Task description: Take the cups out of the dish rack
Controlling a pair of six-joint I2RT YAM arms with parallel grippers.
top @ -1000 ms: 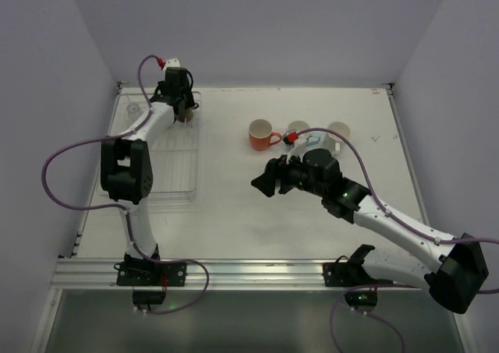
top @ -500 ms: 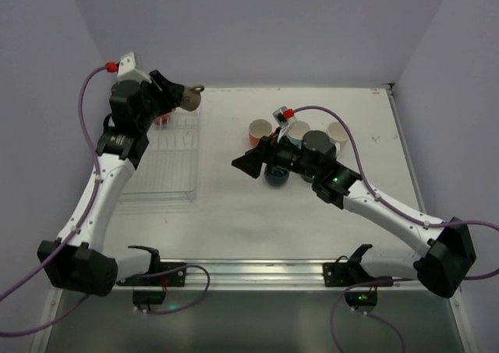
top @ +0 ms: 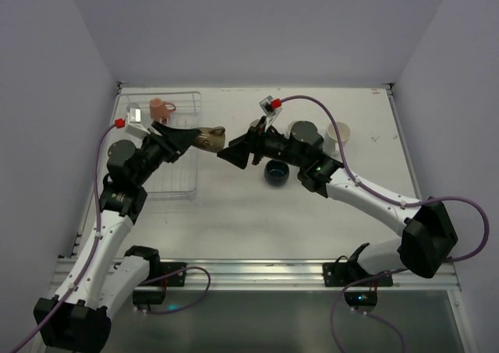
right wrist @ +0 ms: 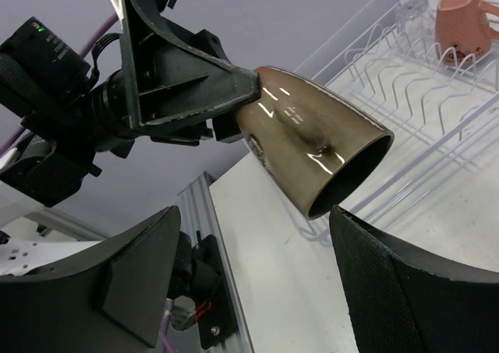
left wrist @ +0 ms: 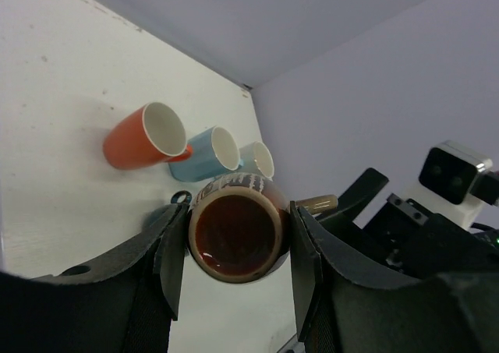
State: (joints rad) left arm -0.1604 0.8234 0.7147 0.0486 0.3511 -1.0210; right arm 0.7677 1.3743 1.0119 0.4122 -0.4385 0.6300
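Note:
My right gripper goes toward the left gripper next, one finger inside the brown cup's opening, one outside the cup's near side [top: 220,144] [right wrist: 318,195], since the opening faces my spread fingers.
My left gripper [top: 195,139] is shut on a dark brown cup [top: 209,140] and holds it on its side in the air, just right of the dish rack [top: 175,183]. Its mouth faces my open right gripper [top: 235,152], which is close in front of it. In the right wrist view the brown cup [right wrist: 320,150] sits just above the gap between my wide-open jaws. A salmon pink cup [top: 161,107] stands in the rack's far end. A navy cup [top: 275,172] and a white cup [top: 341,133] stand on the table. The orange cup [left wrist: 144,135] and light blue cup [left wrist: 207,152] show in the left wrist view. No dark green cup is in view.
The white table [top: 234,220] has a raised metal rail along its near edge [top: 234,271]. Purple walls close in the back and both sides. The right arm reaches across the middle of the table over the set-down cups.
My left arm swung the brown cup from over the rack's far end forward and right. My right gripper moved left to meet it, leaving the navy cup on the table.

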